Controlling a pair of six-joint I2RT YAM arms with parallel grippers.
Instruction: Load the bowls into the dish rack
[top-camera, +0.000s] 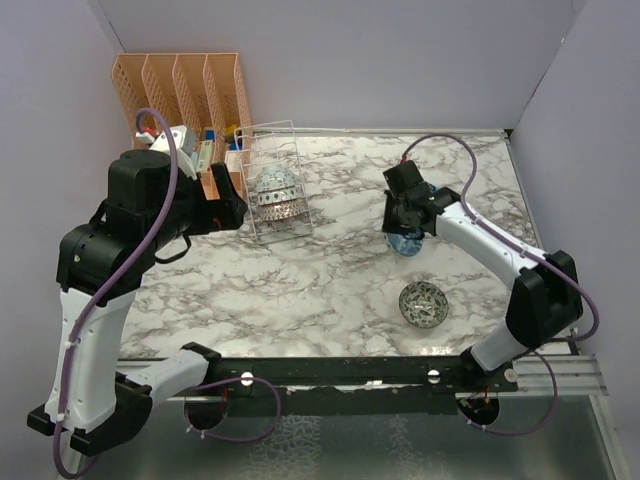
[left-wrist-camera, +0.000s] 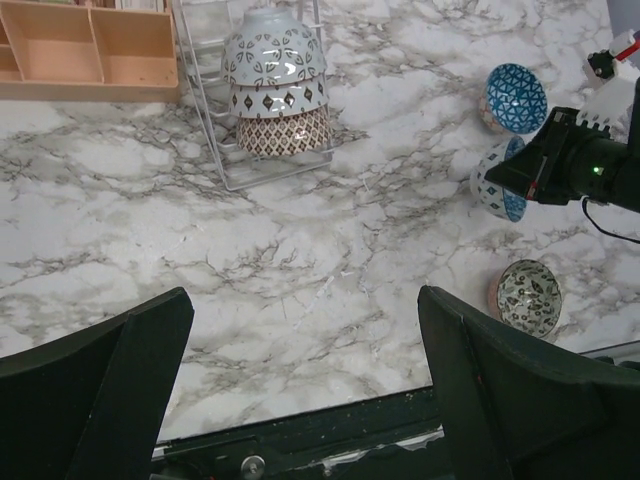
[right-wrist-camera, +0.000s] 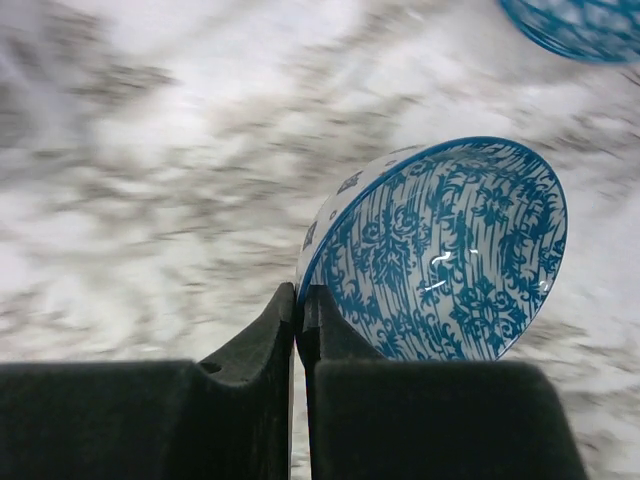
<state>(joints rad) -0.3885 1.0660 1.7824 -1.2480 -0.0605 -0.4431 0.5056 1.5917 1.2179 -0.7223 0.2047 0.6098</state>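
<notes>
My right gripper lifts across to the rack next, turns and lowers the bowl into the rack's far end (top-camera: 268, 149), then releases it, since that end stands empty.
The wire dish rack (top-camera: 272, 160) stands at the back left and holds three bowls (top-camera: 278, 196) on edge. In the left wrist view the rack (left-wrist-camera: 215, 140) shows a pale patterned bowl (left-wrist-camera: 274, 50), a second one (left-wrist-camera: 278, 97) and a brown one (left-wrist-camera: 283, 131). My right gripper (right-wrist-camera: 298, 300) is shut on the rim of a bowl with a blue patterned inside (right-wrist-camera: 450, 260), tilted just above the table (top-camera: 407, 241). A second blue bowl (left-wrist-camera: 515, 97) lies just behind it. A dark grey-green bowl (top-camera: 423, 303) sits near the front right. My left gripper (left-wrist-camera: 305, 390) is open and empty, raised left of the rack.
A peach plastic slotted organiser (top-camera: 180, 85) stands in the back left corner beside the rack, with small items inside it. Purple walls close the table at the back and sides. The right arm (top-camera: 500, 250) stretches across the right half.
</notes>
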